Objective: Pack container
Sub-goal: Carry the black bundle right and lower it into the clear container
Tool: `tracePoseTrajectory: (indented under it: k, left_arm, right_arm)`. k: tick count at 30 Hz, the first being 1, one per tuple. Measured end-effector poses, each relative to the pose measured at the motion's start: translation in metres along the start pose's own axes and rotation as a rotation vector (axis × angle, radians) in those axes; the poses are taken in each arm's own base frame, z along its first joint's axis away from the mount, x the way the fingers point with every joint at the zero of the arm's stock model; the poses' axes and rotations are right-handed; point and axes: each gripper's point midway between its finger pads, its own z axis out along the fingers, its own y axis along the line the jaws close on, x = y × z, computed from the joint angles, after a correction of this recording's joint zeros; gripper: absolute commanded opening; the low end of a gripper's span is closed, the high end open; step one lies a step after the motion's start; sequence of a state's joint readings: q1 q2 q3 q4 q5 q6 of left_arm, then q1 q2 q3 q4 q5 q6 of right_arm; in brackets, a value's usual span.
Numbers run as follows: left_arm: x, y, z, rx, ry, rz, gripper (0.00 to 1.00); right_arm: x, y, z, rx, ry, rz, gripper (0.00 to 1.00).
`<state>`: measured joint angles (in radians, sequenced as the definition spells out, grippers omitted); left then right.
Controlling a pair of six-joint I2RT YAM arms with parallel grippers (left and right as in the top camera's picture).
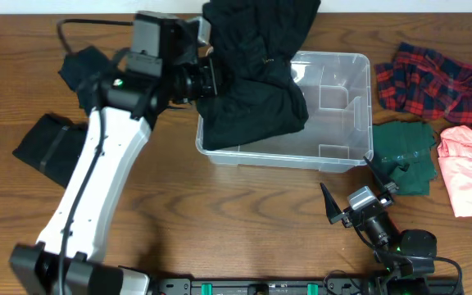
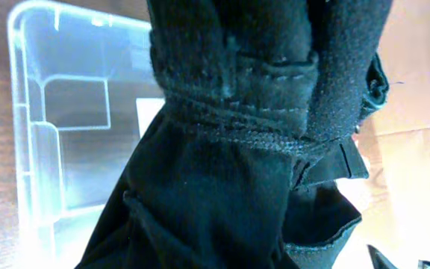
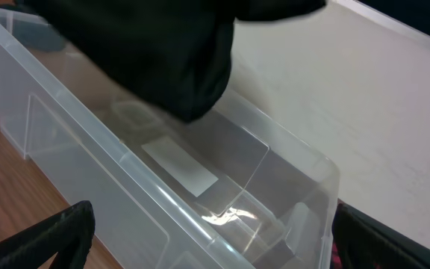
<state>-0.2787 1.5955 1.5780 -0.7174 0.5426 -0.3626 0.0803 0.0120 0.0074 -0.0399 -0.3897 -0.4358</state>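
Note:
The robot's left gripper needs to move down, to the right in the overhead view, into the container and release the black garment, because it still hangs past the container's back rim.
The clear plastic container stands mid-table. A black garment hangs from my left gripper and drapes over the back rim into the container's left half. The gripper is at the container's left rim, shut on the cloth. In the left wrist view the black garment fills the frame and hides the fingers; the container and its white label show behind it. My right gripper is open and empty at the container's front right corner. Its view shows the container, the label and the garment.
A black cloth and a folded black piece lie left of the arm. A red plaid shirt, a green garment and a pink garment lie right of the container.

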Motion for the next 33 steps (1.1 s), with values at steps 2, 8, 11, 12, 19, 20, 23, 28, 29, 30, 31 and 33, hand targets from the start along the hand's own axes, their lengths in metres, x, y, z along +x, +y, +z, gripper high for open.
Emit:
tracePoseTrajectory:
  k: [2,8,11,12,19,20,23,28,29,30,31,33]
  left_arm:
    - [0.002,0.004,0.008,-0.007,0.018,-0.008,0.06]
    - [0.008,0.012,0.023,-0.022,0.056,-0.024,0.06]
    - [0.013,0.013,0.033,-0.026,0.083,-0.023,0.06]
    - [0.015,0.013,0.036,-0.027,0.091,-0.023,0.06]
    - [0.026,0.009,0.05,-0.023,0.13,-0.011,0.06]
    - [0.026,0.008,0.05,-0.023,0.132,-0.008,0.06]
    - [0.028,0.007,0.053,-0.024,0.136,-0.001,0.06]
    - [0.029,0.014,0.06,-0.053,0.142,0.003,0.06]
    - [0.029,0.017,0.061,-0.062,0.141,0.003,0.06]
    - [0.028,0.018,0.062,-0.07,0.14,0.003,0.06]
    - [0.028,0.019,0.062,-0.076,0.139,0.003,0.06]
    - [0.028,0.022,0.063,-0.091,0.134,0.005,0.06]
  right_arm:
    - [0.0,0.0,0.0,0.0,0.0,0.0,0.99]
    - [0.0,0.0,0.0,0.0,0.0,0.0,0.99]
    - [0.0,0.0,0.0,0.0,0.0,0.0,0.99]
    - [0.0,0.0,0.0,0.0,0.0,0.0,0.99]
    - [0.0,0.0,0.0,0.0,0.0,0.0,0.99]
    - [0.0,0.0,0.0,0.0,0.0,0.0,0.99]
    - [0.0,0.0,0.0,0.0,0.0,0.0,0.99]
    - [0.0,0.0,0.0,0.0,0.0,0.0,0.99]
    - [0.0,0.0,0.0,0.0,0.0,0.0,0.99]
    - [0.0,0.0,0.0,0.0,0.0,0.0,0.99]
    - [0.0,0.0,0.0,0.0,0.0,0.0,0.99]
    - [0.0,0.0,0.0,0.0,0.0,0.0,0.99]
